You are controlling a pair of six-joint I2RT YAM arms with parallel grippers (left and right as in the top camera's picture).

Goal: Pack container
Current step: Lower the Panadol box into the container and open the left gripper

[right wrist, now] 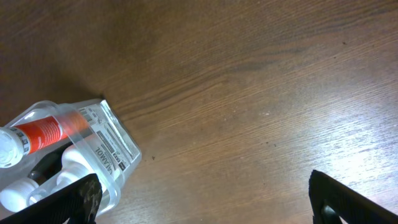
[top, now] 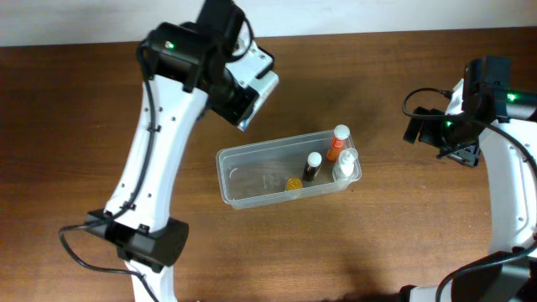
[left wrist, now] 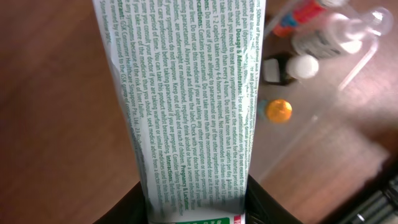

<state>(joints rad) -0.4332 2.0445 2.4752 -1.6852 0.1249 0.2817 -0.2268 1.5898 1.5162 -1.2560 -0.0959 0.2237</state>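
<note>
My left gripper should next move back over the container and lower the white medicine box into the container's empty end, away from the bottles.
The clear plastic container (top: 252, 180) lies in the middle of the table. Its right end holds an orange bottle (top: 337, 143), a clear white-capped bottle (top: 345, 165), a dark bottle (top: 312, 167) and a small orange cap (top: 293, 184). My left gripper (top: 250, 94) is shut on a white medicine box with green print (left wrist: 186, 99), held above and to the upper left of the container. My right gripper (top: 449, 138) is open and empty, off to the right of the container. The right wrist view shows the container's end (right wrist: 99, 146) at the lower left.
The brown wooden table (top: 403, 243) lies all around the container. The left arm's base (top: 151, 243) stands at the front left, and the right arm's base is at the front right.
</note>
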